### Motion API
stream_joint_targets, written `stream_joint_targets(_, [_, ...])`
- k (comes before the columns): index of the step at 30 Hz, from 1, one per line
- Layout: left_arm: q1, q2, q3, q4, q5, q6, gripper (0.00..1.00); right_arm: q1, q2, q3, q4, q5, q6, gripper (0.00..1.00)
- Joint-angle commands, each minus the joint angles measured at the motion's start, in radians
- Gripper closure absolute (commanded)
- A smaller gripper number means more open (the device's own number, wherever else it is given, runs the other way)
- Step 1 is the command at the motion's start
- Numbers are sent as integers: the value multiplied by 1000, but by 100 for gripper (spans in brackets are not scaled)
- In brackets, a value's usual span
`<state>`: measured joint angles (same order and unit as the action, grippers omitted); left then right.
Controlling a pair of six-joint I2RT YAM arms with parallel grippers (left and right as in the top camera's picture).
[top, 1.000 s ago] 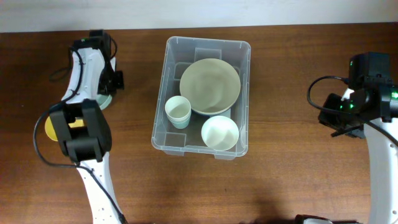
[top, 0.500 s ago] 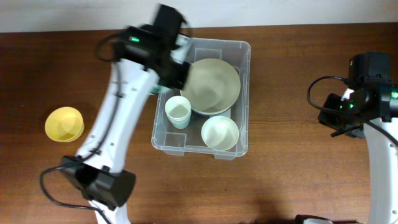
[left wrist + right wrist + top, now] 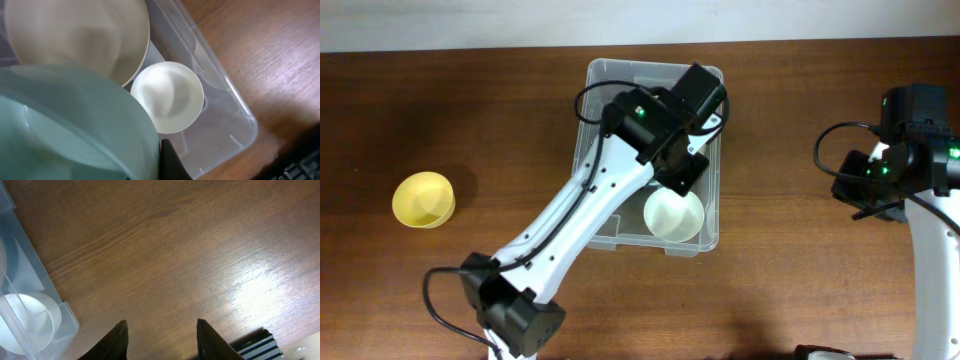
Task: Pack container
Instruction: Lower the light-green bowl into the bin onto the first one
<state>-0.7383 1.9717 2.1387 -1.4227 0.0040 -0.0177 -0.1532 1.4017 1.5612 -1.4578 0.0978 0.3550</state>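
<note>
My left gripper draws the pale green bowl (image 3: 70, 130) back next, lowers it inside the small white bowl (image 3: 167, 97) and releases it. That bowl sits empty below and back from the gripper.
The container (image 3: 707, 225), a clear plastic bin, stands at the table's middle. It holds a large beige bowl (image 3: 75, 35) and a small white bowl (image 3: 673, 213), also in the left wrist view as the white bowl (image 3: 167, 97). My left gripper (image 3: 678, 160) hangs over the bin. It is shut on the rim of a pale green bowl (image 3: 70, 130), which fills the lower left of the left wrist view, beside one dark finger (image 3: 167, 160). My right gripper (image 3: 162, 340) is open over bare wood, right of the bin, holding nothing.
A yellow cup (image 3: 423, 199) sits alone on the table's left side. The left arm (image 3: 590, 215) crosses the bin's left half and hides what lies under it. The bin's corner (image 3: 30, 310) shows in the right wrist view. A striped object (image 3: 255, 347) lies near the right gripper.
The left arm has swung from the table's left side to above the bin, carrying the pale green bowl with it. The right arm has not moved.
</note>
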Motion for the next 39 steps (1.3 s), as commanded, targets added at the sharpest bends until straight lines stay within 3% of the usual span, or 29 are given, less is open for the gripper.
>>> stream_joint_targets(1, [1, 3, -100, 53, 65, 19, 99, 9, -5, -2, -1, 19, -8, 60])
stream_joint_targets(8, [-43, 6, -302, 209, 69, 19, 99, 9, -5, -2, 0, 19, -8, 60])
stream_joint_targets(21, [-103, 9, -372, 296, 68, 19, 99, 9, -5, -2, -1, 19, -8, 60])
stream_joint_targets(23, [-103, 9, -372, 296, 67, 19, 92, 9, -5, -2, -2, 19, -8, 60])
stream_joint_targets(26, [-103, 9, -372, 296, 58, 19, 66, 9, -5, -2, -2, 19, -8, 60])
stream_joint_targets(28, [-103, 9, -372, 298, 49, 19, 58, 9, -5, -2, -2, 19, -8, 60])
stream_joint_targets(33, [-103, 8, -369, 296, 12, 19, 56, 9, -5, -2, -3, 19, -8, 61])
stream_joint_targets(39, [-44, -55, -243, 235, -107, 19, 56, 9, -5, -2, -3, 19, -8, 60])
